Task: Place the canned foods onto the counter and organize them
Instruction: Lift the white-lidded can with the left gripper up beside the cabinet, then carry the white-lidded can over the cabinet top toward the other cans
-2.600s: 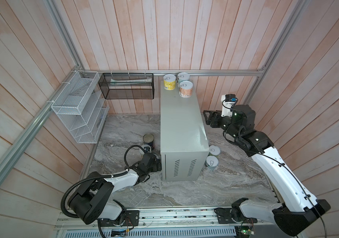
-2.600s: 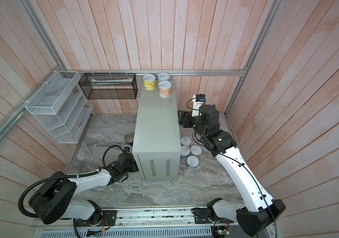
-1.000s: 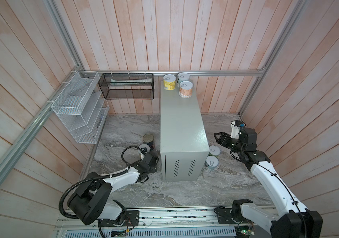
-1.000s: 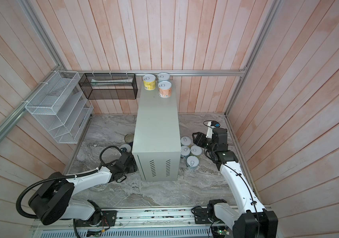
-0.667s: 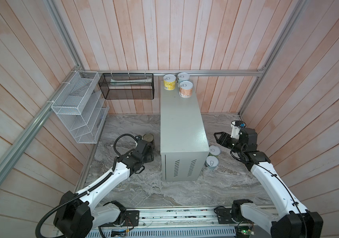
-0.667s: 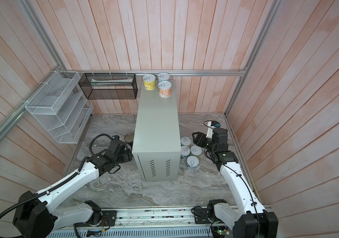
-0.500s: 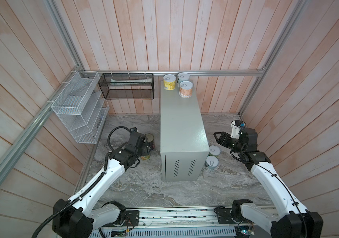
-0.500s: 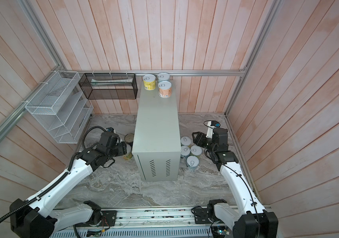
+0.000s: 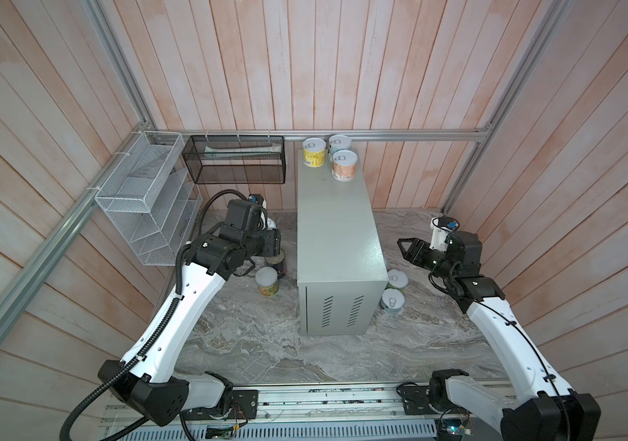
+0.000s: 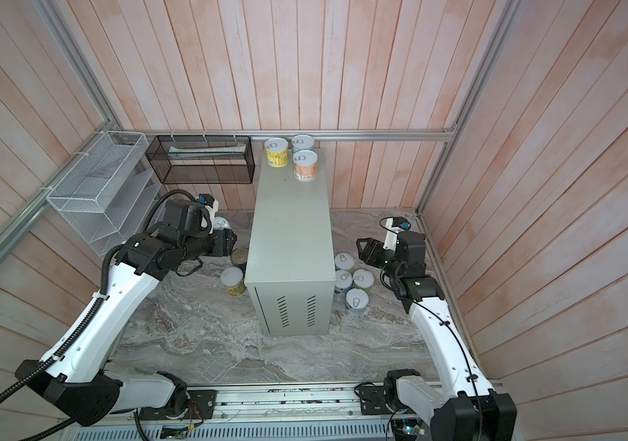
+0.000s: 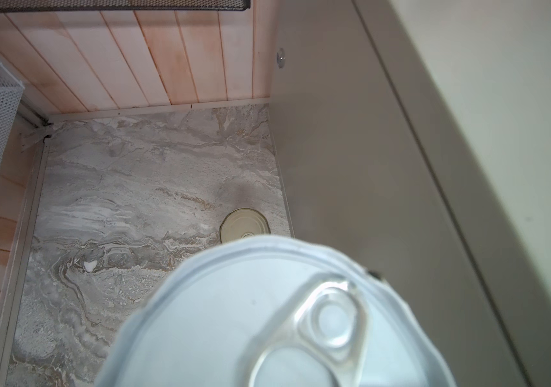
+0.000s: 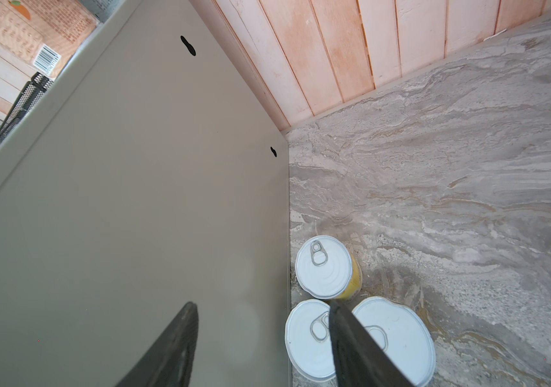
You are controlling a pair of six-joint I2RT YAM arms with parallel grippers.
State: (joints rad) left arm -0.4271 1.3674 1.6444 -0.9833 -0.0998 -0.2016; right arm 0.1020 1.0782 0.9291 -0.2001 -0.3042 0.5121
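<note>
I will lift the can in my left gripper over the edge of the counter, lower it and release it, because the bare counter short of the yellow (image 9: 318,217) can is beside my gripper.
The counter (image 9: 333,229) stands mid-floor with a yellow can (image 9: 313,152), a pale-blue can (image 9: 339,144) and a pink can (image 9: 344,165) at its far end. My left gripper (image 9: 272,238) hangs left of the counter, shut on a can (image 9: 268,222); that can's pull-tab lid (image 11: 267,318) fills the left wrist view and hides the fingers. Below it stand a dark can (image 9: 276,263) and a green-yellow can (image 9: 267,281). My right gripper (image 12: 262,305) is open and empty, above several floor cans (image 10: 344,262) right of the counter, among them a yellow one (image 12: 326,268).
A white wire rack (image 9: 144,198) and a black mesh basket (image 9: 234,160) hang on the left and back walls. Wooden walls close in on three sides. The grey marble floor (image 9: 259,343) lies in front of the counter.
My left arm has risen from low beside the counter's front corner and swung back, carrying the can upward. The right arm has come down and a little sideways.
</note>
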